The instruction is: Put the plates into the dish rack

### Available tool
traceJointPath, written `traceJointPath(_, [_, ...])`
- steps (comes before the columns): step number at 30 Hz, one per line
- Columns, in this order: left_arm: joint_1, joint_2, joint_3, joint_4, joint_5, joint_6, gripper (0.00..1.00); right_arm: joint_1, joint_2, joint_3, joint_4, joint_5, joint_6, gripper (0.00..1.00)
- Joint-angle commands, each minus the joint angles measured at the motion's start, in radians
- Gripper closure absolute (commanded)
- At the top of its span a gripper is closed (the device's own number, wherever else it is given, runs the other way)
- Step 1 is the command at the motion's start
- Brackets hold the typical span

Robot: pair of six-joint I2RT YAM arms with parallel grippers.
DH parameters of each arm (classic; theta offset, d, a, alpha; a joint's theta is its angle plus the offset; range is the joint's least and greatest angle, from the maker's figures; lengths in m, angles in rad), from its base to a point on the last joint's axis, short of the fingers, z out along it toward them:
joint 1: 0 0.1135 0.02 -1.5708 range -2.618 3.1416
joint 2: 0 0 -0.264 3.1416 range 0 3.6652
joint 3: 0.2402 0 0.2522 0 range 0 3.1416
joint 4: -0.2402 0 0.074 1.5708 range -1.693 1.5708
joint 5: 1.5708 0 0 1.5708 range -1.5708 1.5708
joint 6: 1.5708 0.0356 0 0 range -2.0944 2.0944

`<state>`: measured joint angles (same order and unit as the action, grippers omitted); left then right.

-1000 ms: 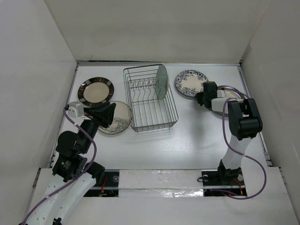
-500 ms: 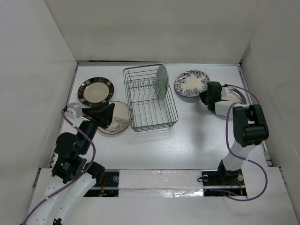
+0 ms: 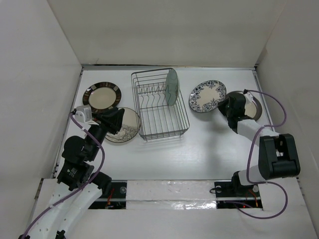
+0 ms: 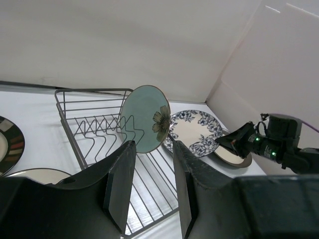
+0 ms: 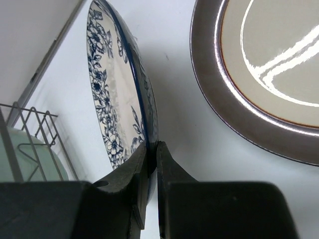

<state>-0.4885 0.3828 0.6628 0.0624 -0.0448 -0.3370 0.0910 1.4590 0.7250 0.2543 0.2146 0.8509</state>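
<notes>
My right gripper should next lift the blue-floral plate over the empty slot beside the green plate, to the left of my gripper in the top view, then go down and let go.
The dish rack (image 3: 160,115) (image 4: 79,127) stands mid-table with a pale green flower plate (image 3: 172,87) (image 4: 144,118) upright at its far right. My right gripper (image 3: 225,107) (image 5: 152,145) is shut on the rim of the blue-floral plate (image 3: 207,95) (image 5: 113,94), which is tilted up off the table. A grey-brown rimmed beige plate (image 3: 253,107) (image 5: 264,74) lies flat to its right. My left gripper (image 3: 115,121) (image 4: 152,147) hovers open and empty over the cream plate with a patterned edge (image 3: 130,125). A dark-rimmed cream plate (image 3: 101,95) lies behind it.
White walls enclose the table on the left, back and right. The right arm's purple cable (image 3: 266,117) loops over the beige plate. The arm bases sit along the near edge.
My right gripper has closed on the blue-floral plate's rim and lifted it, tilting it and drawing it a little to the right. The right arm swung rightwards; the left arm barely shifted.
</notes>
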Motion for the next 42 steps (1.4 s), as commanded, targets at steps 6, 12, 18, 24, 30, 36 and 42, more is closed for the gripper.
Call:
traceJointPath(6, [0.004,0.016,0.026,0.039,0.005,0.013,0.67,-0.022,-0.259,0.066,0.151,-0.006,-0.099,1.0])
traceJointPath(12, [0.004,0.014,0.023,0.042,0.006,0.013,0.67,-0.022,-0.35,0.16,0.06,-0.035,-0.15,1.0])
traceJointPath(18, [0.004,0.014,0.024,0.045,0.011,0.012,0.67,0.108,-0.332,0.386,-0.044,-0.032,-0.248,1.0])
traceJointPath(24, [0.004,0.013,0.024,0.043,0.013,0.012,0.67,0.254,-0.197,0.628,-0.133,0.011,-0.334,1.0])
traceJointPath(30, [0.004,0.018,0.024,0.042,0.016,0.012,0.67,0.396,0.007,0.911,-0.304,0.171,-0.455,1.0])
traceJointPath(36, [0.004,0.018,0.023,0.039,0.013,0.012,0.67,0.48,0.17,1.149,-0.418,0.357,-0.584,1.0])
traceJointPath(42, [0.004,0.019,0.024,0.037,0.005,0.01,0.67,0.543,0.299,1.289,-0.461,0.523,-0.679,1.0])
